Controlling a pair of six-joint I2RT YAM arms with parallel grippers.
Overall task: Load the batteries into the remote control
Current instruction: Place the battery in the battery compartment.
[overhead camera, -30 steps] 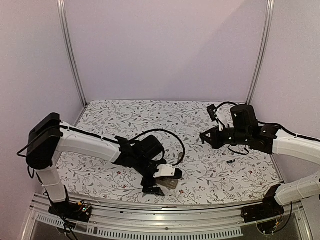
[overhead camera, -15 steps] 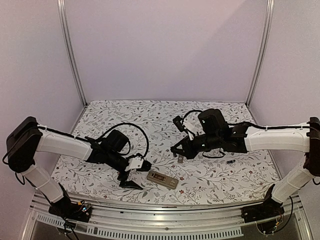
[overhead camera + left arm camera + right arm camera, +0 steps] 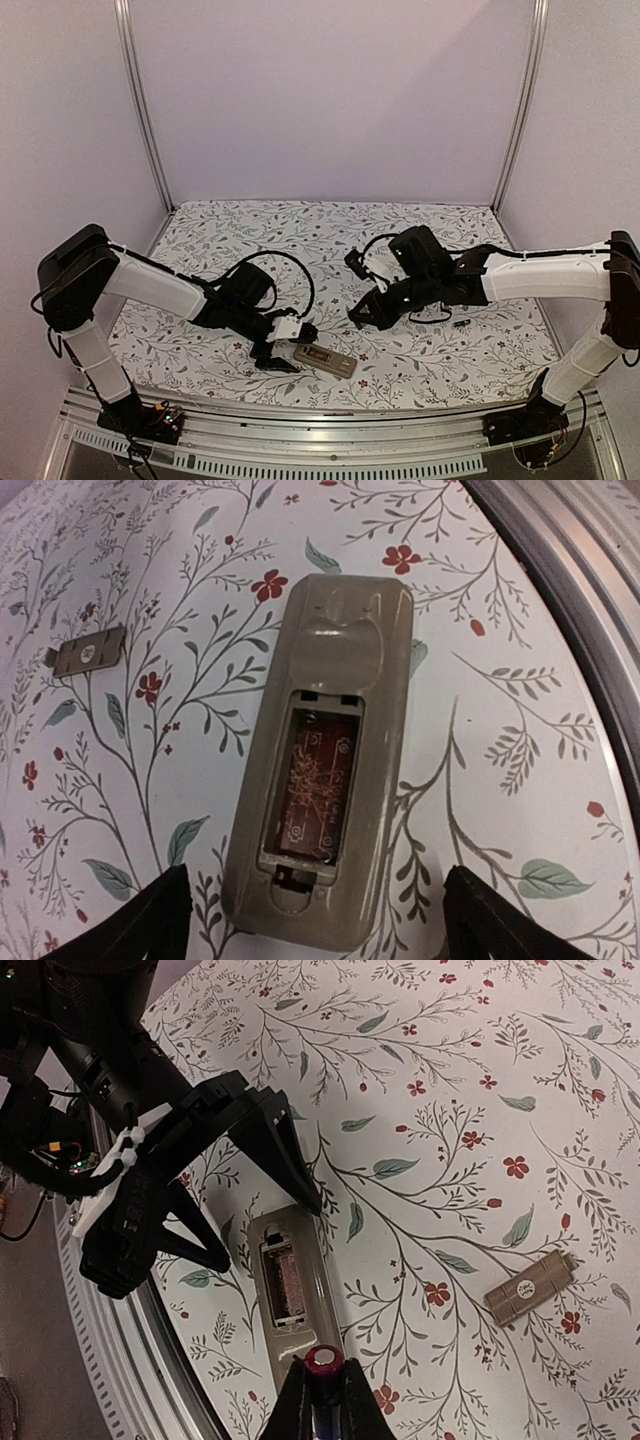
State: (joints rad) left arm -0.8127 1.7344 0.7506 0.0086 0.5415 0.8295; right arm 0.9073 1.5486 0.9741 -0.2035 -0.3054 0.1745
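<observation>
I will move my right gripper to the left in the top view and down onto the remote's open battery hollow (image 3: pixel 317 354) (image 3: pixel 287 1280) to release the battery, because the hollow is empty.
The remote control (image 3: pixel 326 358) lies back up on the floral table near the front edge. Its battery recess (image 3: pixel 310 775) is open and empty. My left gripper (image 3: pixel 285 348) is open, its fingertips (image 3: pixel 160 920) standing either side of the remote's near end without touching it. My right gripper (image 3: pixel 362 314) hovers above and right of the remote, shut on a battery whose red end (image 3: pixel 324 1362) shows between its fingers. The remote also shows in the right wrist view (image 3: pixel 290 1290). A second battery (image 3: pixel 461 323) lies on the table to the right.
The loose grey battery cover (image 3: pixel 528 1288) lies on the table right of the remote and also shows in the left wrist view (image 3: pixel 90 652). The metal rail of the table's front edge (image 3: pixel 570 590) runs close by the remote. Purple walls enclose the table.
My left gripper drew back from the remote, then moved a little toward it again, and now stands open around its end. My right arm swung in from the right and lowered the battery toward the remote.
</observation>
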